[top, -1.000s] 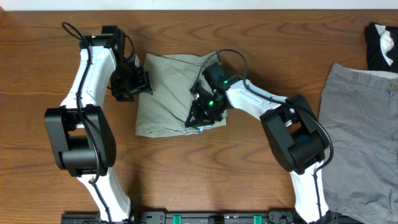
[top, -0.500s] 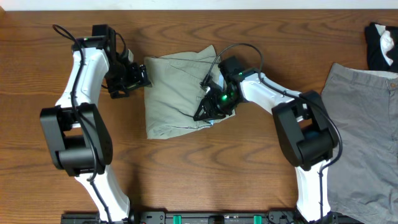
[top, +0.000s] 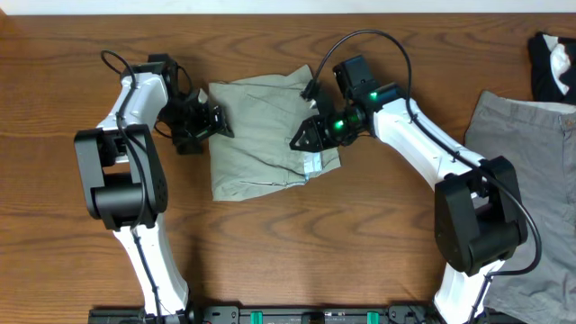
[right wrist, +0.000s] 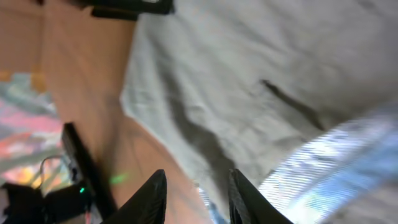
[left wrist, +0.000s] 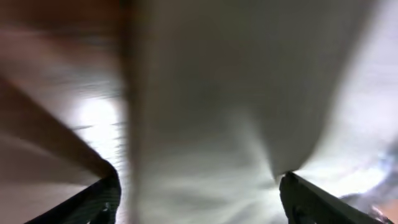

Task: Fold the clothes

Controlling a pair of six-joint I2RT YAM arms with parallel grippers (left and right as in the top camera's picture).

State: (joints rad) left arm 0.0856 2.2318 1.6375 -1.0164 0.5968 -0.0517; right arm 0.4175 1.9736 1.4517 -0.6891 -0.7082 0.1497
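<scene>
My left gripper already has that cloth between its open fingers, so I will slide it to the right in the overhead view, onto the shorts' side edge (top: 222,144) (left wrist: 202,180).
The clothes, pale khaki-green shorts (top: 261,135), lie folded into a rough rectangle in the middle of the table, with a whitish label (top: 313,164) showing at the lower right corner. My left gripper (top: 214,121) is at the shorts' left edge. In the blurred left wrist view its jaws (left wrist: 199,199) stand wide open over pale cloth (left wrist: 236,93). My right gripper (top: 308,137) hovers over the shorts' right side. In the right wrist view its fingers (right wrist: 196,196) stand apart over the cloth's edge (right wrist: 249,93), with nothing between them.
Darker grey shorts (top: 522,198) lie spread at the right edge of the table. A small black-and-white garment (top: 551,65) sits at the far right corner. Bare wooden table (top: 360,234) surrounds the folded shorts.
The right gripper has let go and moved up and to the right across the shorts, its arm swinging outward. The left gripper has opened and stays at the left edge. The shorts shifted slightly right.
</scene>
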